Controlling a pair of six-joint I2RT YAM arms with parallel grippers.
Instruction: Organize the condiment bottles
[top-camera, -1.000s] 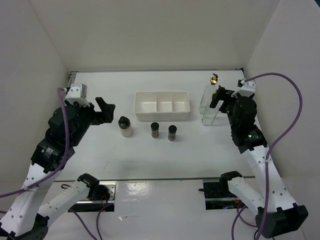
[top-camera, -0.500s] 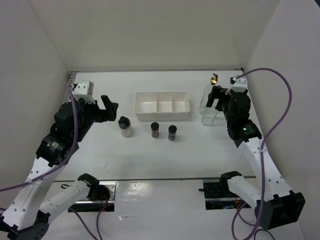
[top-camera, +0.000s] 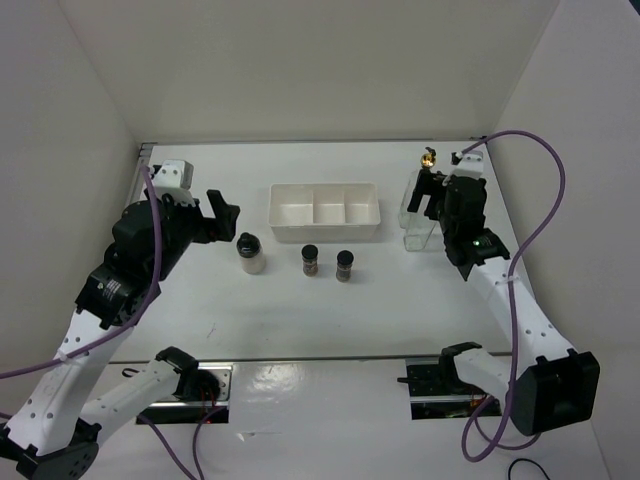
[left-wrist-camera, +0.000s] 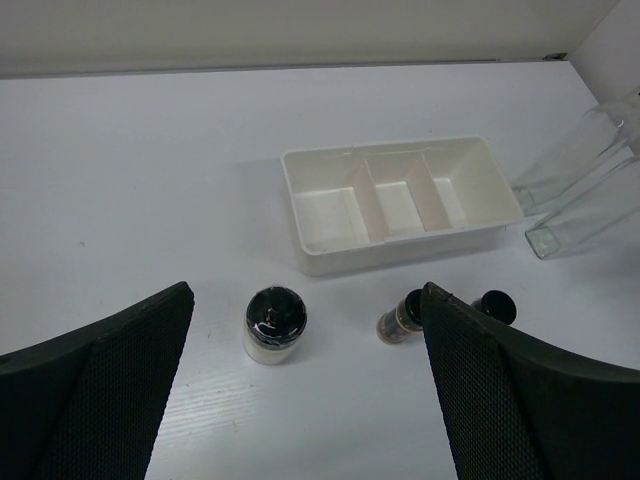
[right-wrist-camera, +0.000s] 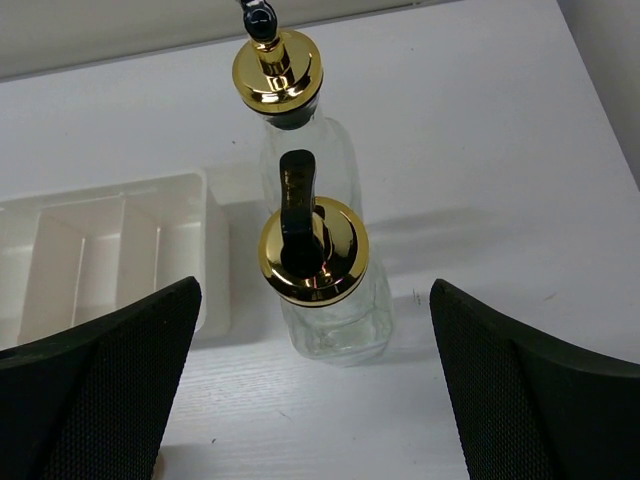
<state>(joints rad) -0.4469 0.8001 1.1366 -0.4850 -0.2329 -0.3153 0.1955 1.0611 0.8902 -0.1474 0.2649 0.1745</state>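
Note:
I will lower my right gripper around the gold cap of the nearer bottle (right-wrist-camera: 335, 252), which is below my gripper, because that cap is already lined up between my open fingers.
Two tall clear glass bottles with gold spouts stand at the right of the white tray (top-camera: 322, 210): the nearer one (top-camera: 416, 232) (right-wrist-camera: 313, 255) and the farther one (top-camera: 409, 192) (right-wrist-camera: 278, 72). My right gripper (top-camera: 427, 198) (right-wrist-camera: 315, 395) is open and hovers above the nearer bottle, holding nothing. A squat whitish jar (top-camera: 250, 252) (left-wrist-camera: 273, 323) and two small dark jars (top-camera: 310, 260) (top-camera: 344, 265) stand in a row in front of the tray. My left gripper (top-camera: 222, 214) (left-wrist-camera: 305, 400) is open and empty, up and to the left of the whitish jar.
The tray has three empty compartments and also shows in the left wrist view (left-wrist-camera: 400, 200) and the right wrist view (right-wrist-camera: 110, 250). White walls enclose the table at the back and both sides. The tall bottles stand close to the right wall.
My right gripper has moved back and left, closer over the tall bottles. My left gripper has shifted a little right and back toward the whitish jar. No bottle has moved.

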